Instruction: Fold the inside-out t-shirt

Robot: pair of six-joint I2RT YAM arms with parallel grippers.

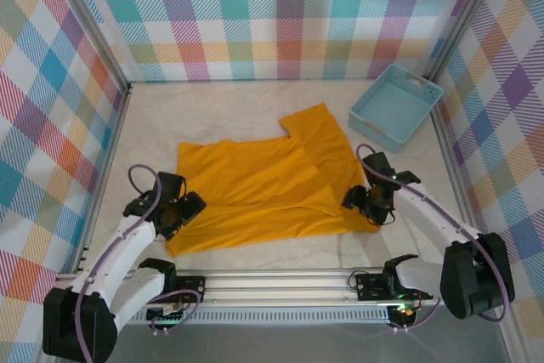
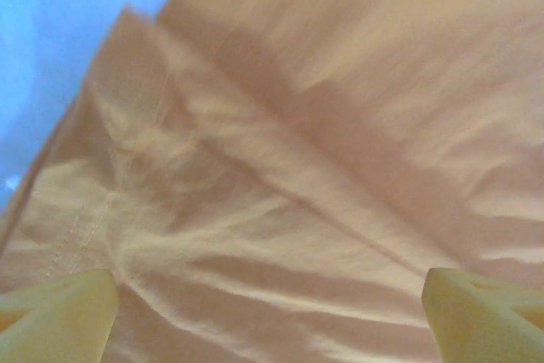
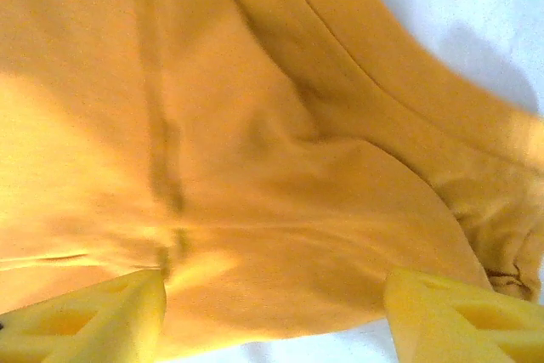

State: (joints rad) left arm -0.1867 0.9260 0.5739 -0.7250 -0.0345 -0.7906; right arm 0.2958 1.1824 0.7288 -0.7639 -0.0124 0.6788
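Observation:
My left gripper travels outward along the shirt's side edge next and lowers onto the shirt's far corner beside the bare tabletop. The shirt's far edge lies spread flat.
The mustard-orange t-shirt (image 1: 255,184) lies partly folded on the white table, plain face up, with one sleeve reaching toward the back right. My left gripper (image 1: 178,210) hovers over the shirt's near-left corner. In the left wrist view its pale fingers (image 2: 59,316) stand wide apart above wrinkled cloth (image 2: 323,167), so the left gripper (image 2: 272,320) is open and holds nothing. My right gripper (image 1: 364,203) is at the shirt's near-right edge. Its yellow fingers (image 3: 467,316) are spread over a fold and hem (image 3: 255,167), and the right gripper (image 3: 276,320) is open too.
A light blue basket (image 1: 393,106) sits at the back right, close to the right wall. Plaid walls enclose the table on three sides. An aluminium rail (image 1: 280,282) runs along the near edge between the arm bases. Bare white tabletop (image 1: 195,116) lies behind the shirt.

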